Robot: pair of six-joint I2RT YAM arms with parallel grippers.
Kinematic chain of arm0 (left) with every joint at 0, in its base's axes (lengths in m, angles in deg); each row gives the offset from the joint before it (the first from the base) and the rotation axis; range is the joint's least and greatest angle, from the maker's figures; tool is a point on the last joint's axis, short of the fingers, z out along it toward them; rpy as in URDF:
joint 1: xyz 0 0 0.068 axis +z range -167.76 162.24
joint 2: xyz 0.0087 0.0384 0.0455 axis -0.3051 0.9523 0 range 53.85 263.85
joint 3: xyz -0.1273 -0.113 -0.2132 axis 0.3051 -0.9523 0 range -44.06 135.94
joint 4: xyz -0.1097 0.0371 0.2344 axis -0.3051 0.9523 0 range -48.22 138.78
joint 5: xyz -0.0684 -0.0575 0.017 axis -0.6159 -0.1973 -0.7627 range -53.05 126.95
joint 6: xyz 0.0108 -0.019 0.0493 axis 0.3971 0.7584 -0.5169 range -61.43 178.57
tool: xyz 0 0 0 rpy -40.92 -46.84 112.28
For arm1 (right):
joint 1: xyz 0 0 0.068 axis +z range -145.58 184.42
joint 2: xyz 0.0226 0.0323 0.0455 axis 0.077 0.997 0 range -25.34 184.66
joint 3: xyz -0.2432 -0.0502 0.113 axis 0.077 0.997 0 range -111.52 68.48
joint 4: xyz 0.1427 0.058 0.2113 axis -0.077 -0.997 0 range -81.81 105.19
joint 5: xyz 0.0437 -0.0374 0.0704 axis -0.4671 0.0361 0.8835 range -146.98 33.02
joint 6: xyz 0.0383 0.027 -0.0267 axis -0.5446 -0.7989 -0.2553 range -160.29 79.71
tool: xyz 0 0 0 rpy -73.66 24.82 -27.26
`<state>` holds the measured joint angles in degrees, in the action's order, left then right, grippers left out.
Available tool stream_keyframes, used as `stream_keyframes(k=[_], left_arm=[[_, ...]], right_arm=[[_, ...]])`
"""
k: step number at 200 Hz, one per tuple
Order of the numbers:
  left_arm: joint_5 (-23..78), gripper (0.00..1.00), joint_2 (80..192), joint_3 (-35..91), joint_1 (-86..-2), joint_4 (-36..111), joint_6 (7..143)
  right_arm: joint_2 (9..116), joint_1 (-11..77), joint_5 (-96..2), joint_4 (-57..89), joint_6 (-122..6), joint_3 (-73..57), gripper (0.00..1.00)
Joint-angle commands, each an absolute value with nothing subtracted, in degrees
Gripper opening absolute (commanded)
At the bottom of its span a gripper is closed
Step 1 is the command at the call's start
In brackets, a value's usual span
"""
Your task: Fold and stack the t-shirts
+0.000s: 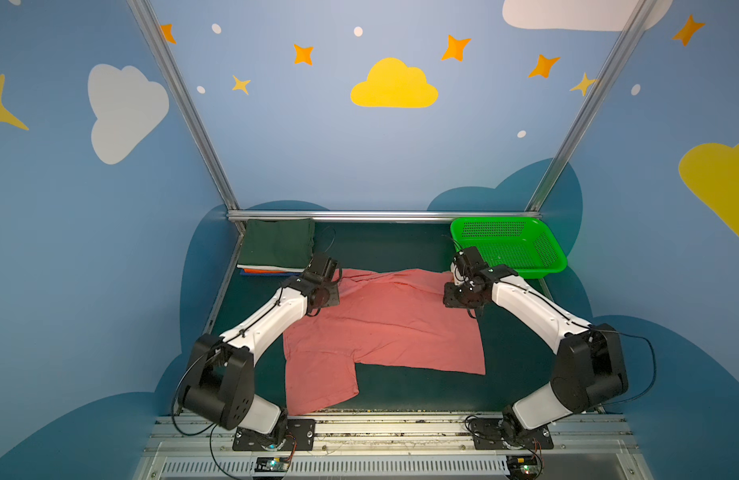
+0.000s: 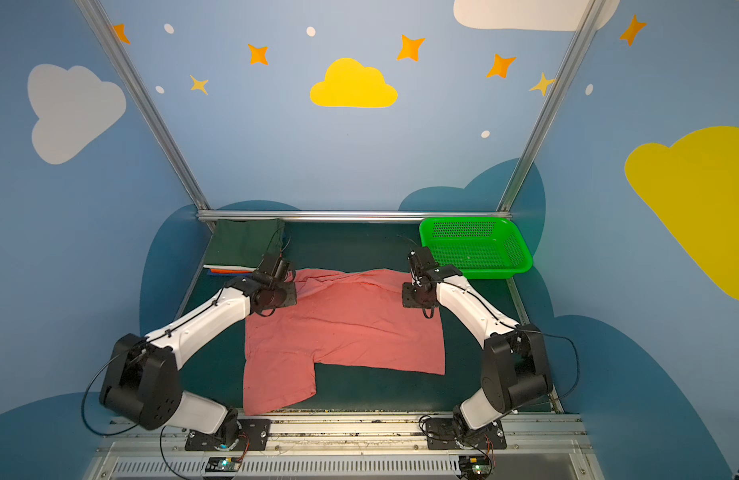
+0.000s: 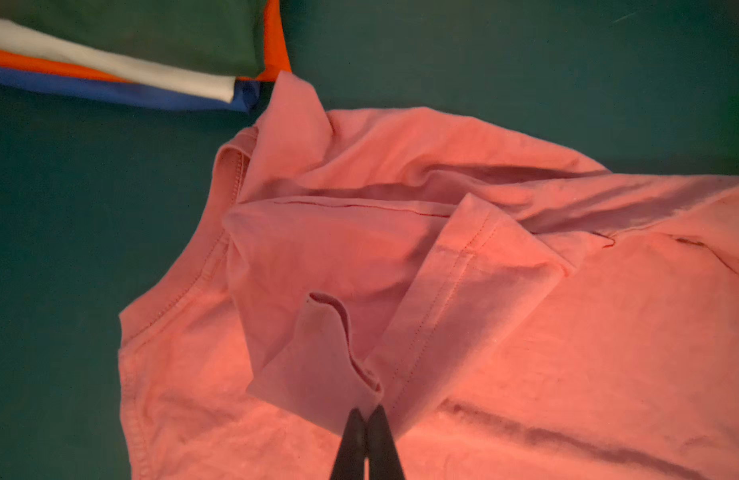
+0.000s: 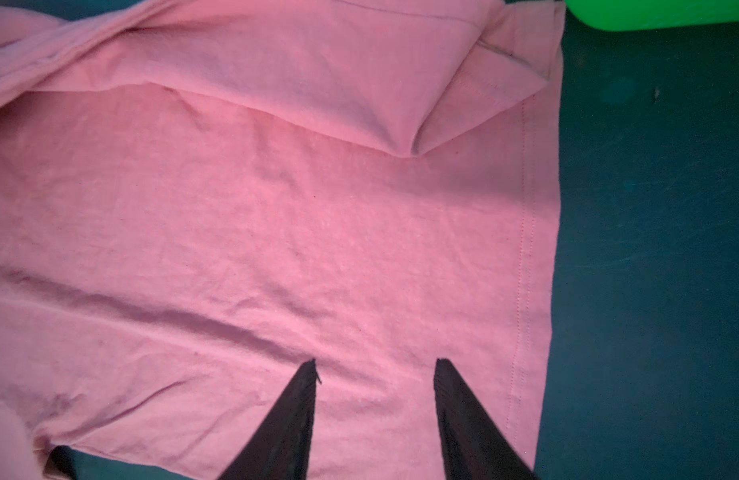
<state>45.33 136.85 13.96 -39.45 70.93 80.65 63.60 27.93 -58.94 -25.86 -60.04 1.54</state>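
Observation:
My left gripper lowers onto the shirt's body (image 1: 327, 323) (image 3: 311, 448) beside the collar next and releases the pinched corner, since the shirt's hemmed sleeve lies turned inward over the cloth.
A salmon-pink t-shirt (image 1: 384, 328) (image 2: 347, 332) lies spread on the dark green table, one sleeve toward the front edge. My left gripper (image 3: 366, 411) is shut, pinching a raised fold of that shirt (image 3: 326, 353) near its collar end; in both top views it sits at the shirt's far left corner (image 1: 328, 270). My right gripper (image 4: 376, 361) is open, with its fingers apart just over the shirt (image 4: 276, 228) near the hemmed edge, at the far right corner (image 1: 459, 270). A folded stack of t-shirts (image 1: 276, 245) (image 2: 243, 245) (image 3: 131, 37), with dark green on top over white, orange and blue, lies at the back left.
A green perforated basket (image 1: 496, 220) (image 2: 463, 220) (image 4: 650, 16) stands at the back right, close behind my right wrist. A metal rail (image 1: 380, 215) closes the back of the table, and a slotted metal frame (image 1: 401, 428) with both arm bases runs along the front.

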Motion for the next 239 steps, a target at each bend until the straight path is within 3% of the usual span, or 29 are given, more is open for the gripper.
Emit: stream_keyframes(k=[1, 84, 103, 116, 140, 190, 239], left_arm=[[46.99, 0.05, 133.72, 10.56, -40.86, 70.25, 85.23], [44.77, 0.15, 123.18, 3.40, -45.50, 74.72, 87.98], [43.81, 0.23, 119.18, 3.57, -45.68, 76.16, 87.88], [45.38, 0.37, 116.64, 3.54, -45.66, 76.80, 87.85], [53.33, 0.43, 114.06, 3.07, -44.04, 75.80, 88.78], [38.55, 0.52, 125.22, 9.64, -27.18, 71.58, 85.45], [30.36, 0.57, 146.19, 24.47, -19.76, 70.63, 80.38]], right_arm=[[61.87, 28.84, -57.71, -25.16, -61.19, 2.63, 0.48], [63.12, 31.35, -56.12, -23.76, -61.66, 2.71, 0.48], [64.57, 32.38, -55.09, -23.24, -61.71, 0.91, 0.48], [66.02, 33.34, -53.86, -22.45, -61.74, -0.82, 0.48], [70.65, 36.37, -49.50, -20.18, -61.79, -5.77, 0.47], [86.89, 44.26, -40.94, -19.79, -59.74, -24.69, 0.47], [101.67, 47.17, -32.74, -19.86, -59.38, -40.32, 0.52]])
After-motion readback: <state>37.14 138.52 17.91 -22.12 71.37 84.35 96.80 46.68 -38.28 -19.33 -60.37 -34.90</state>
